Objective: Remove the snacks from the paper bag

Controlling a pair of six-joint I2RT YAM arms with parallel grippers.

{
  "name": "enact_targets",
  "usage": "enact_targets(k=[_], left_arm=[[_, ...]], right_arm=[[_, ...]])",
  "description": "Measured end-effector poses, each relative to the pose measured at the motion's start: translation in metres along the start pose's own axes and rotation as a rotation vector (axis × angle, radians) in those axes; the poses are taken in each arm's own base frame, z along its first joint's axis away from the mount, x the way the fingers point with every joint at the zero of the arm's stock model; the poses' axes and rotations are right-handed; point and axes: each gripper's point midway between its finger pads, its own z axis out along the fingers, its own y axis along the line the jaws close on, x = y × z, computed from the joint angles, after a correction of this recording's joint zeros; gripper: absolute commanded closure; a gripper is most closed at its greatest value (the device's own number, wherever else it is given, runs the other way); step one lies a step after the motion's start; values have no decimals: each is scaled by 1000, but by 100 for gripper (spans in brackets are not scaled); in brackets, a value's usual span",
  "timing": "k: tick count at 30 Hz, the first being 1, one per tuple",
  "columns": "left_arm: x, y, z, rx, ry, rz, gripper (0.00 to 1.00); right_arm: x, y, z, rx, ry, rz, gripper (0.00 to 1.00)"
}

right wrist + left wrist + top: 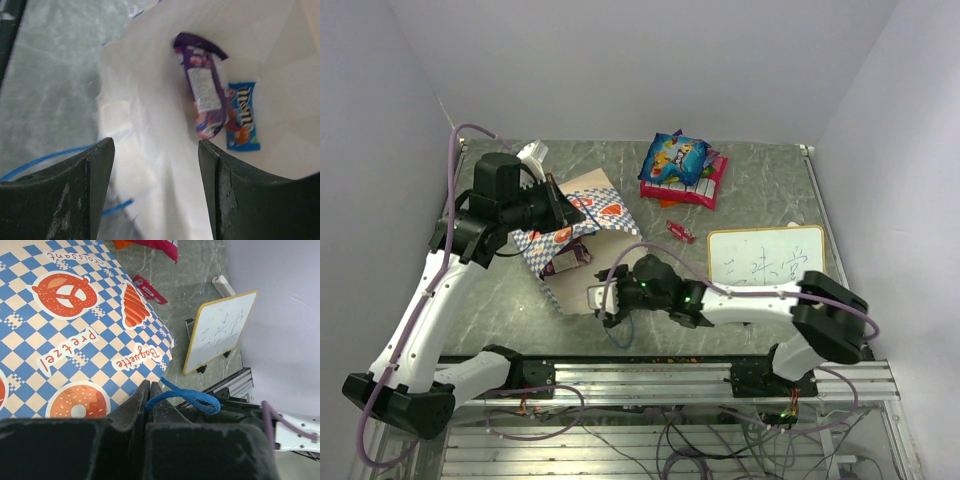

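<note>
I will reach my right gripper outward and to the left in the top view, into the paper bag [582, 215] onto the purple packet's middle, since it overlaps the blue packet.
The paper bag [582, 215] lies tilted on the table, its checkered side [75, 330] up and its mouth toward the arms. My left gripper [557, 205] is shut on the bag's blue string handle [187, 400], its fingertips [149, 384] pressed together at the bag's edge. My right gripper [610, 303] is open at the bag's mouth, jaws wide apart [156, 150] and empty. Inside the bag [150, 125] lie a purple packet [205, 92] and a blue packet [242, 117] beyond the jaws. A pile of snacks [680, 165] lies at the back of the table.
A small red packet [680, 232] lies between the bag and the white writing board [765, 255], which stands at the right; both also show in the left wrist view, the packet [150, 289] and the board [220, 330]. The metal rail [670, 375] runs along the near edge.
</note>
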Motion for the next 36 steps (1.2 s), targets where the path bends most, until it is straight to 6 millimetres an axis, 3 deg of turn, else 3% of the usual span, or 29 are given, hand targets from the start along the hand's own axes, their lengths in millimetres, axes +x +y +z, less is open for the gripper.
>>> enact_targets(k=[9, 18, 27, 32, 36], left_arm=[[-3, 1, 0, -35, 16, -36, 93], [4, 5, -8, -62, 27, -62, 93], [12, 9, -11, -80, 43, -77, 93], [16, 11, -16, -91, 48, -80, 93], [18, 15, -21, -112, 44, -78, 93]], right_arm=[[2, -45, 63, 90, -33, -180, 32], [65, -36, 95, 41, 78, -276, 33], [69, -63, 126, 116, 89, -314, 35], [76, -70, 146, 133, 97, -319, 45], [84, -69, 152, 127, 110, -312, 67]])
